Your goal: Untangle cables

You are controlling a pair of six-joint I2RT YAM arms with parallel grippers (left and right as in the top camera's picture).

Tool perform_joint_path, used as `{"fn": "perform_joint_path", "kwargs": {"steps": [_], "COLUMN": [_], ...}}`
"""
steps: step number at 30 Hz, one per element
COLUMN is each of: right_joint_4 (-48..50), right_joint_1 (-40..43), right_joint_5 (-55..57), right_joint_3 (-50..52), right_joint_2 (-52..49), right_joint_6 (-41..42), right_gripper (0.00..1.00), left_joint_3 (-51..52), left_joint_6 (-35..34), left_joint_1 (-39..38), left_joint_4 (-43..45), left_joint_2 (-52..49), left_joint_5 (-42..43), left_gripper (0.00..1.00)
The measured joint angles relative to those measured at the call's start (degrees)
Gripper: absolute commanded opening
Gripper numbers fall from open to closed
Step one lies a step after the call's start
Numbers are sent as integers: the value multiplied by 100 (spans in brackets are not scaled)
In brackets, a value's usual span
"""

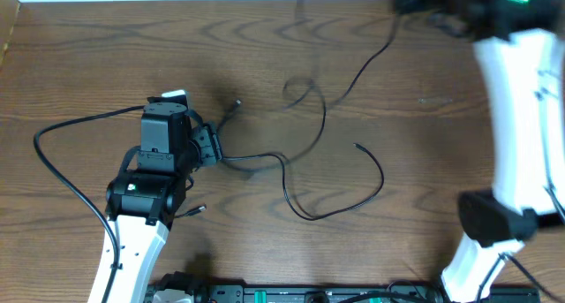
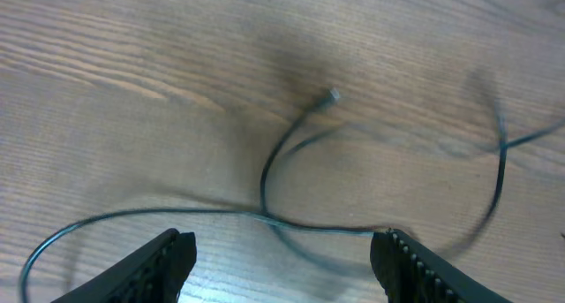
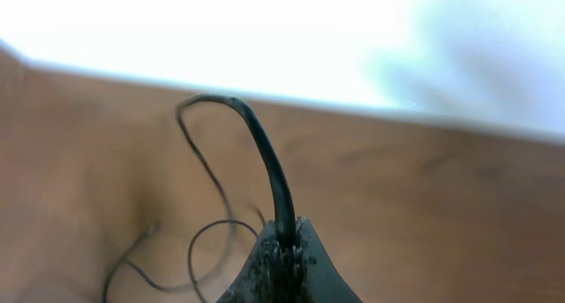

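I should pull my right gripper to the right in the overhead view and let go of the black cable above bare wood, because the black cable still trails from the loops of cable.
Several thin black cables point(image 1: 323, 117) lie in loose loops across the middle of the wooden table. One strand rises from the loop up to my right gripper point(image 1: 408, 3), blurred at the far edge. In the right wrist view the right gripper point(image 3: 284, 243) is shut on a black cable point(image 3: 265, 157) that arcs up and away from the jaws. My left gripper point(image 1: 214, 149) hovers open over a crossing of cables point(image 2: 305, 227). A small plug end point(image 2: 333, 95) lies just ahead of it. Nothing sits between the left fingers point(image 2: 168, 259). Another plug end point(image 1: 357, 146) lies right of centre.
One more black cable point(image 1: 53, 131) sweeps out from the left gripper and back down along its arm, and a plug point(image 1: 199, 210) end pokes out just right of its wrist. A strip of black hardware point(image 1: 265, 294) runs along the front edge. The table's far edge point(image 1: 221, 1) meets a white wall.
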State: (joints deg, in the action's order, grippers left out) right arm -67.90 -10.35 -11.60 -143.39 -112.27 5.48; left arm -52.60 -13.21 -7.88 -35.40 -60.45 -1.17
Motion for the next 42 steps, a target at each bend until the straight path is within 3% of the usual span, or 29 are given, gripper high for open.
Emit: {"fn": "perform_joint_path", "kwargs": {"steps": [8, 20, 25, 29, 30, 31, 34, 38, 42], "right_joint_4": [-192, -992, -1204, -1475, -1593, -1659, -1840, -2083, -2282], "right_joint_1": [839, 1329, 1329, 1386, 1443, 1488, 1650, 1753, 1742], "right_joint_5": [1005, 1550, 1845, 2457, 2583, 2632, 2623, 2194, 1731], "right_joint_3": [-238, -149, -125, -118, -116, -116, -107, -74, -76], "right_joint_2": [1209, 1274, 962, 619, 496, 426, 210, 107, 111], "right_joint_6": [0, 46, 101, 551, 706, 780, 1003, 957, 761], "right_gripper": [1, 1, 1, 2, 9, 22, 98, 99, 99], "left_joint_3": [0, 0, 0, 0, 0, 0, 0, 0, 0], "left_joint_6": [0, 2, 17, 479, 671, 785, 1073, 1241, 1154], "left_joint_1": [0, 0, 0, 11, 9, -4, -164, -603, -1231], "left_joint_4": [-20, -48, -146, -170, -162, -151, -13, 275, 560], "left_joint_2": [0, 0, 0, 0, 0, 0, 0, -11, -173], "left_joint_5": [0, 157, 647, 1794, 2337, 2675, 3591, 4146, 3856], "left_gripper": [69, 69, 70, 69, 69, 68, 64, 58, 57]}}
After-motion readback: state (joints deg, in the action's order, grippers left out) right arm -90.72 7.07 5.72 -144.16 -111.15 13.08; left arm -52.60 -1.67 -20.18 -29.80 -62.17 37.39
